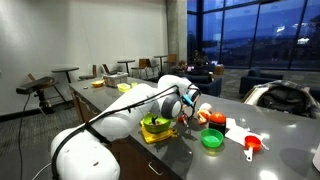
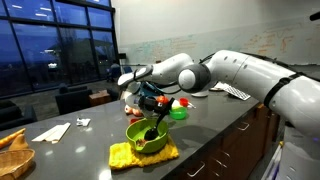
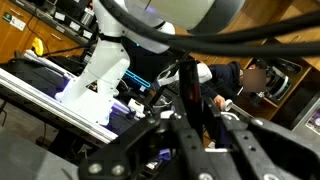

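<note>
My gripper will next ease slightly outward from above the green bowl (image 2: 140, 140), then release the dark long-handled utensil, as its lower end already reaches into the bowl.
My gripper (image 2: 152, 103) hangs just above a green bowl (image 2: 140, 140) that stands on a yellow cloth (image 2: 122, 156) near the counter's front edge. The gripper is shut on a black utensil (image 2: 153, 122), whose lower end reaches down into the bowl. In an exterior view the gripper (image 1: 186, 108) is at the right of the bowl (image 1: 155, 127) and the cloth (image 1: 150, 137). In the wrist view the dark handle (image 3: 190, 85) stands upright between my fingers (image 3: 195, 118). The utensil's tip is visible in the bowl.
A small green bowl, a red measuring cup (image 1: 252, 144), a white napkin (image 1: 236, 129) and red items (image 1: 212, 118) lie beyond the bowl. In an exterior view a paper (image 2: 50, 131) and a brown basket (image 2: 12, 152) sit on the counter.
</note>
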You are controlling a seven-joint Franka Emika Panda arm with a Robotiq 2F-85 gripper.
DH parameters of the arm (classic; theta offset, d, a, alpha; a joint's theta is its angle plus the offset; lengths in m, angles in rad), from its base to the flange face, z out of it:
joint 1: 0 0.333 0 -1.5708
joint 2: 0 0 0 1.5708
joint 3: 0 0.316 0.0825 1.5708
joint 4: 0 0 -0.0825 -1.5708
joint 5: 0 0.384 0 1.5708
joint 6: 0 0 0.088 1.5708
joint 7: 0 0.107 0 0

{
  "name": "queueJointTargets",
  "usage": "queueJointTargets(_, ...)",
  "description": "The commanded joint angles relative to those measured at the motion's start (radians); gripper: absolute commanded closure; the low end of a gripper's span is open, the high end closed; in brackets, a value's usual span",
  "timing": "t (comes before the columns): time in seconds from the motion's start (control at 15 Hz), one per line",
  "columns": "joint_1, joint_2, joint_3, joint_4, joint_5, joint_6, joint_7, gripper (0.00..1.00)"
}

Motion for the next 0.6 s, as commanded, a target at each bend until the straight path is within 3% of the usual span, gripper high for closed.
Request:
queueJointTargets(0.0,0.012,0.059,0.004,0.109,0.084,-0.058,0.086,0.94)
queueJointTargets(0.2,0.024,0.073,0.015,0.120,0.163,-0.070,0.139,0.94)
queueJointTargets(0.27,0.016,0.050,0.057,0.064,0.153,-0.035,0.153,0.94)
queueJointTargets(0.53,0.024,0.062,0.100,0.072,0.186,-0.041,0.204,0.94)
